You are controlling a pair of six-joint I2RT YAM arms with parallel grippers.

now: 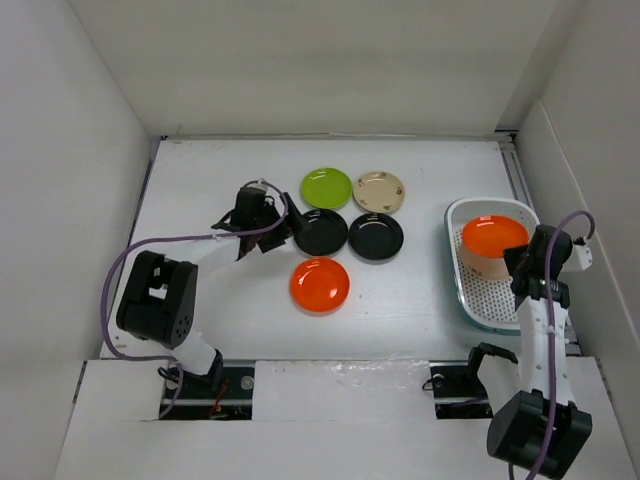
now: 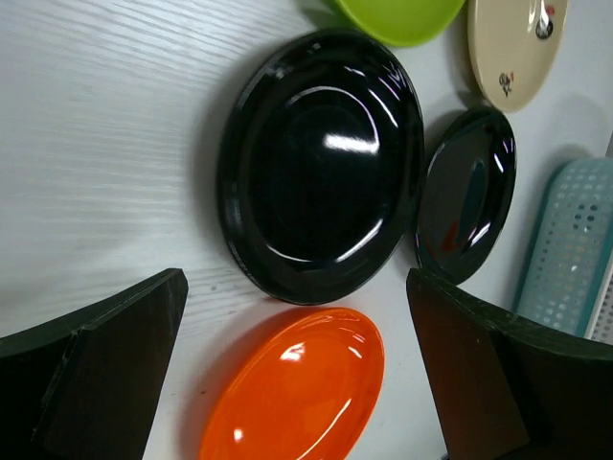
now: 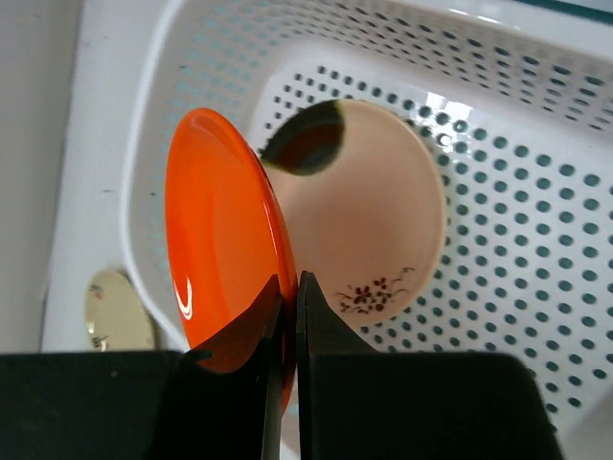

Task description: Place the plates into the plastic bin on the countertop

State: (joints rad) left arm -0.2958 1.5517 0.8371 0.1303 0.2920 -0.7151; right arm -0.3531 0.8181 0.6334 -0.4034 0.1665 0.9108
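I should next lower the orange plate, still hanging above, with my right gripper onto the beige plate below it inside the bin and let go of the orange plate's rim.
My right gripper [image 3: 289, 287] is shut on the rim of an orange plate [image 3: 225, 244] and holds it over the plastic bin [image 3: 536, 163], above a beige plate [image 3: 374, 220] lying inside. From above, that orange plate [image 1: 493, 234] sits over the bin [image 1: 457, 215]. My left gripper [image 2: 297, 355] is open and empty above the countertop [image 1: 210, 180], just left of the left black plate [image 2: 321, 163]. On the countertop lie a green plate [image 1: 327, 187], a beige plate [image 1: 380, 191], two black plates [image 1: 320, 231] [image 1: 376, 236] and another orange plate [image 1: 320, 284].
White walls close in the countertop at the back and both sides. The bin stands against the right wall. The left arm's purple cable [image 1: 125, 265] loops over the left part of the countertop.
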